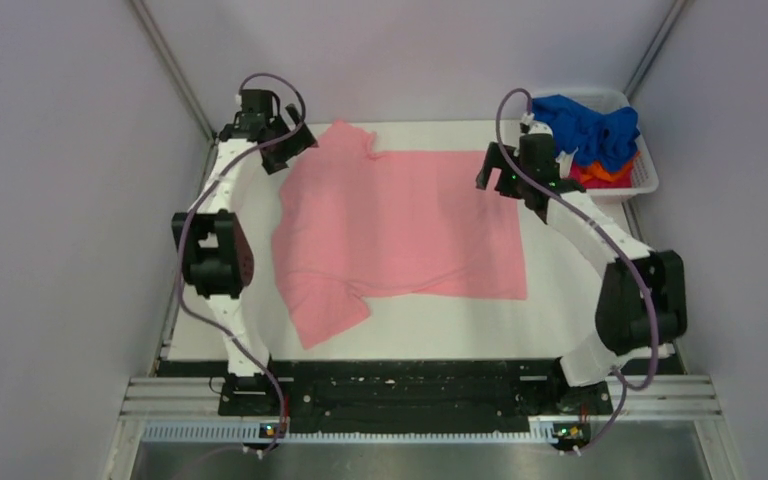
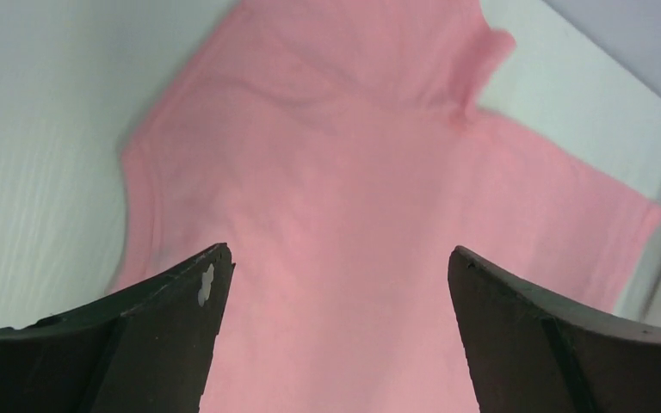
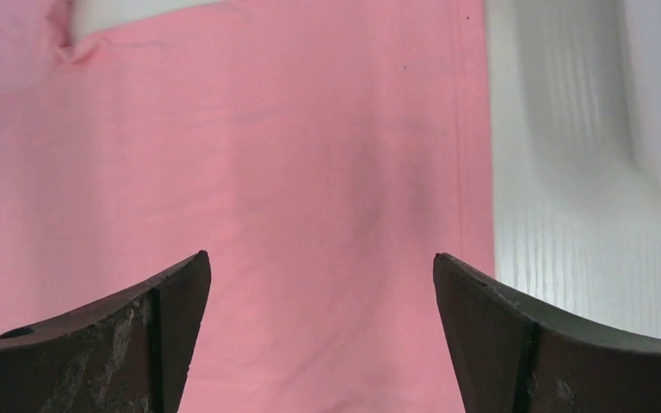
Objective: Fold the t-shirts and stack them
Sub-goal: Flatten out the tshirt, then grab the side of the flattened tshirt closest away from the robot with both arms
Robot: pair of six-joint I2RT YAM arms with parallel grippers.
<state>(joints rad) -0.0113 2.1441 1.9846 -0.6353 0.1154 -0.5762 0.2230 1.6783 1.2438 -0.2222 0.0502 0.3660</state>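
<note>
The left gripper moves back and down onto the nearest corner of the near sleeve's hem (image 1: 306, 343) next, since that corner lies below it, toward my base.
A salmon-pink t-shirt (image 1: 400, 225) lies spread flat on the white table, one sleeve at the near left, the other at the far left. My left gripper (image 1: 288, 150) is open above the shirt's far left corner; its view shows pink cloth (image 2: 336, 172) between the fingers. My right gripper (image 1: 495, 168) is open above the shirt's far right corner; its view shows the cloth (image 3: 310, 155) and its hem edge. Royal blue (image 1: 588, 128), orange and red (image 1: 600, 174) t-shirts lie heaped in the basket.
A white plastic basket (image 1: 648, 178) stands at the far right corner of the table (image 1: 440, 325). Grey walls close in on the left, right and back. A black rail runs along the near edge.
</note>
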